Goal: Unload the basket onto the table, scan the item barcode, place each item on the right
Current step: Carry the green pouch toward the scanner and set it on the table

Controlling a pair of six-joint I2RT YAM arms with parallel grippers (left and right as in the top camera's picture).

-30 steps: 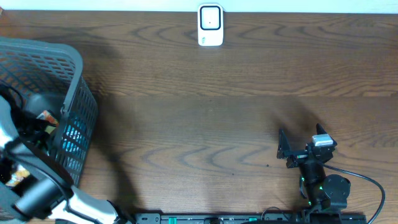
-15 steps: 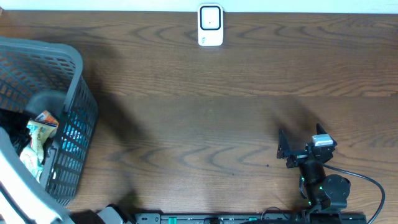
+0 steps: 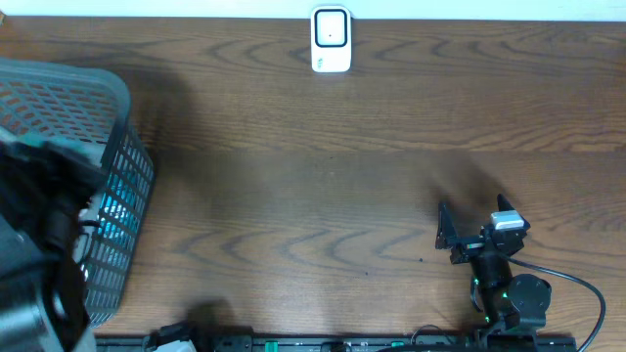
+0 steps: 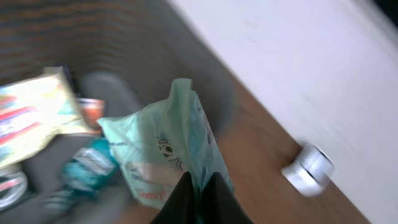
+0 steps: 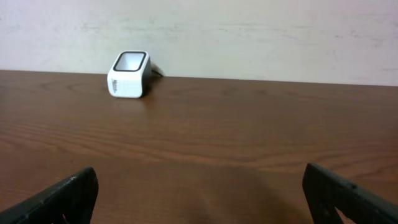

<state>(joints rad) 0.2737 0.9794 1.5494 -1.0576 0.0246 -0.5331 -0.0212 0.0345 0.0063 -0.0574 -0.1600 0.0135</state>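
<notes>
My left gripper goes next over the basket's rim, to the right in the overhead view, and then down toward the table before the scanner, where the wood is empty.
In the left wrist view my left gripper (image 4: 199, 190) is shut on the edge of a pale green packet (image 4: 168, 146), the item, which hangs in front of it above the basket. The white barcode scanner (image 3: 331, 39) stands at the table's far edge, and also shows as the scanner (image 4: 309, 169) and the scanner (image 5: 129, 74). In the overhead view my blurred left arm (image 3: 39, 225) covers the basket's inside and hides the packet. My right gripper (image 3: 474, 217) rests open at the near right with nothing between its fingers (image 5: 65, 196).
A grey mesh basket (image 3: 122, 147) stands at the left edge. It holds a yellow packet (image 4: 31, 118) and a teal packet (image 4: 87, 165), both blurred. Bare wooden table (image 3: 323, 196) lies between the basket, the scanner and the right arm.
My left arm has swung up over the basket and now hides the packets that showed inside it. The right arm has not moved.
</notes>
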